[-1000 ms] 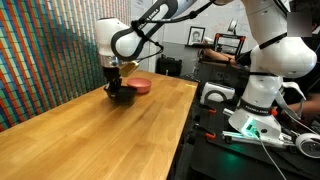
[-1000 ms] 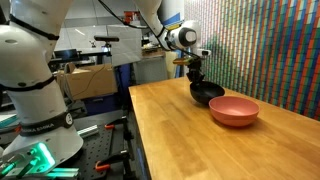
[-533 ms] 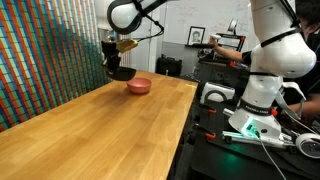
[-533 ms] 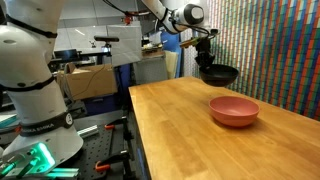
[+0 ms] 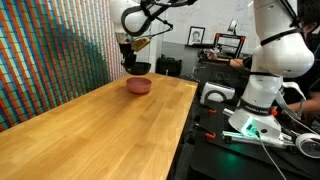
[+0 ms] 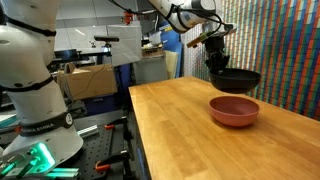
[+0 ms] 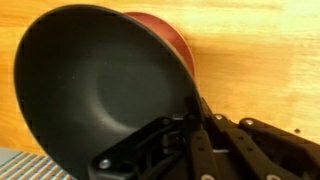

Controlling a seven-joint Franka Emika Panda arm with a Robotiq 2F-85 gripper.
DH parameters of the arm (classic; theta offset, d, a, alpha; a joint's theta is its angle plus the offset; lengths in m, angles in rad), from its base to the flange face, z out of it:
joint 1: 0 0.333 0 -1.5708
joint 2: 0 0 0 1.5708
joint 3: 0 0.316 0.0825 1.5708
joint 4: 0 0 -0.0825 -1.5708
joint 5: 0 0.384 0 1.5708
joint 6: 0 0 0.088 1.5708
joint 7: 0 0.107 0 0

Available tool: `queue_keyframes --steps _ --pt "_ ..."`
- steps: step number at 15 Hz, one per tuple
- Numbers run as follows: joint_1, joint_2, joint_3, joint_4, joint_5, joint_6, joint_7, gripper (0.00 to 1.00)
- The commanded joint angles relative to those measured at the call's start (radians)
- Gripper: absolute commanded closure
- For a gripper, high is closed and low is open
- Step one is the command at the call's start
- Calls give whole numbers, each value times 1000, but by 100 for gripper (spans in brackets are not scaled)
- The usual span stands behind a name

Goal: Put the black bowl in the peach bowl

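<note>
I will next lower the black bowl with my gripper down into the peach bowl, because the black bowl already hangs right above the hollow of the peach bowl (image 6: 233, 110).
My gripper (image 6: 216, 58) is shut on the rim of the glossy black bowl (image 6: 236, 78) and holds it in the air just above the peach bowl (image 6: 233, 110), which rests on the wooden table (image 6: 190, 140). In an exterior view the black bowl (image 5: 139, 68) hangs over the peach bowl (image 5: 139, 86) near the table's far end, under the gripper (image 5: 131, 58). In the wrist view the black bowl (image 7: 95, 90) fills most of the frame, and a sliver of the peach bowl (image 7: 172, 35) shows behind its rim. The gripper (image 7: 195, 125) clamps the bowl's edge.
A multicoloured patterned wall (image 5: 50, 55) runs along one side of the table. My own arm with a white base (image 5: 262, 90) stands beside the table, with cables and gear on the black bench (image 5: 250, 150). Shelving and boxes (image 6: 90, 80) stand behind.
My gripper has lifted the black bowl off the table and carried it sideways, from beside the peach bowl to a place just above it. The peach bowl has not moved.
</note>
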Motion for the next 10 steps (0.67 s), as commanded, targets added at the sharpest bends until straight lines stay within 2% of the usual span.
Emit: queue_keyframes --steps 1,5,8,9,10 --pt "-6 -8 -18 -91 -74 81 55 99" --pt "14 13 -29 -164 -120 192 130 99" --pt "30 41 -43 -170 -154 254 186 98" --pt "33 48 -48 -164 -156 266 203 70" --pt "37 53 -54 -153 -163 274 218 68"
